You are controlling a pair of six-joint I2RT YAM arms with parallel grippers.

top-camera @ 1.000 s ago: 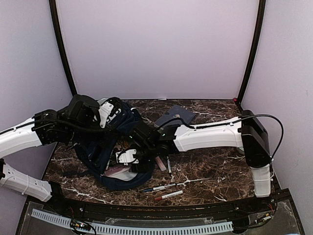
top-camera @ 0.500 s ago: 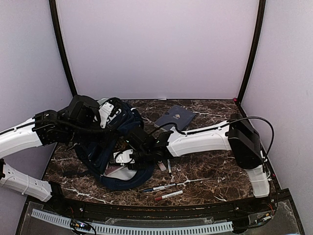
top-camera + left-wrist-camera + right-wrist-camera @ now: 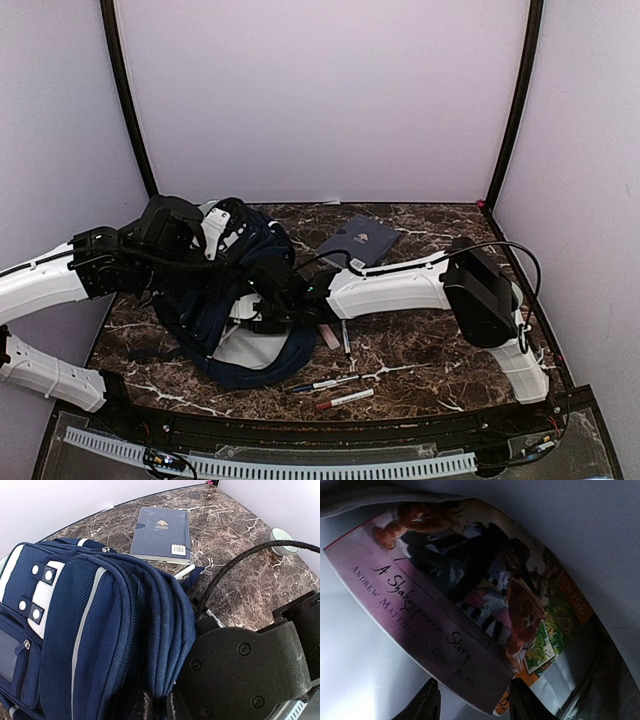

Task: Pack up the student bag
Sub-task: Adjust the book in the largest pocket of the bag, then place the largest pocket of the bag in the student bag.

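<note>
The left gripper will move down and back over the bag's opening point(image 3: 250, 348) and let go of the fold of the bag, since the paperback rests on the grey lining inside.
The student bag point(image 3: 225, 300), a navy backpack with grey patches, lies at the table's left with its mouth open toward the front. My left gripper point(image 3: 228, 232) is shut on a fold of the bag's top edge point(image 3: 165, 645) and holds the mouth up. My right arm reaches in from the right, and its gripper point(image 3: 263, 318) is sunk inside the bag. In the right wrist view, the right gripper point(image 3: 472, 692) is open over an illustrated paperback point(image 3: 470, 600) resting on the grey lining. The paperback's lower corner lies between the fingertips point(image 3: 429, 702).
A flat navy hardcover book point(image 3: 360, 240) lies behind the right arm. A pink item point(image 3: 328, 335) and a pen point(image 3: 345, 338) lie by the bag's right side. Two more pens point(image 3: 325, 383) rest near the front edge. A small white cup point(image 3: 281, 534) sits far right.
My right arm has pushed further left, and its gripper, already in the bag's mouth, has gone deeper inside. The left arm and bag have stayed put.
</note>
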